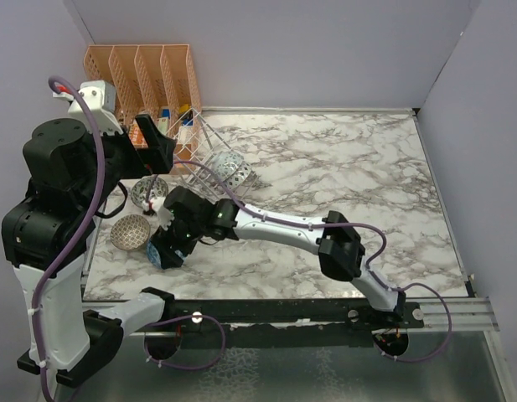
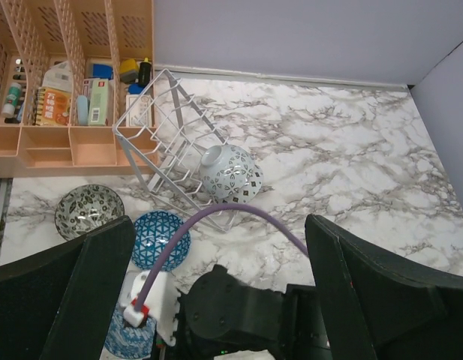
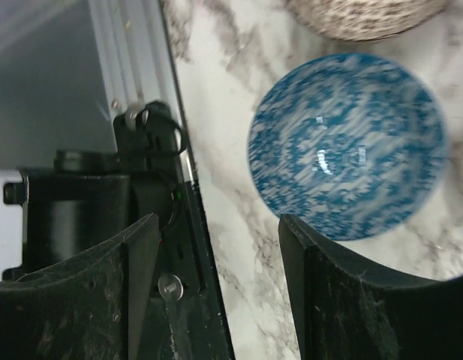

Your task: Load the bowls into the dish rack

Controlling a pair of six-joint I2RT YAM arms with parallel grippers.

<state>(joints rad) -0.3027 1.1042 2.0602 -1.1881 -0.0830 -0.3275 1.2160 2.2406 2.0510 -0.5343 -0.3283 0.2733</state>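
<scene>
I will next lower my right gripper toward the blue bowl by the tan one until my fingers are on either side of its near rim [image 1: 167, 266] [image 3: 270, 205].
The wire dish rack [image 2: 165, 135] stands tipped beside the orange organiser, with a white-grey patterned bowl [image 2: 229, 172] at its near end. A dark grey-white bowl [image 2: 88, 211] and a blue bowl [image 2: 161, 238] sit on the table left of it. My right gripper [image 3: 216, 289] is open, low over the table's near left edge. A second blue bowl [image 3: 347, 142] lies just beyond its right finger [image 3: 366, 300], outside the jaws. A tan bowl [image 1: 130, 232] sits nearby. My left gripper [image 2: 216, 300] is open and empty, held high above the bowls.
The orange organiser [image 1: 145, 71] with bottles and packets stands at the back left. The right arm [image 1: 275, 226] stretches across the near part of the marble table [image 1: 350, 176]. A black rail [image 3: 190, 225] runs along the table's near edge.
</scene>
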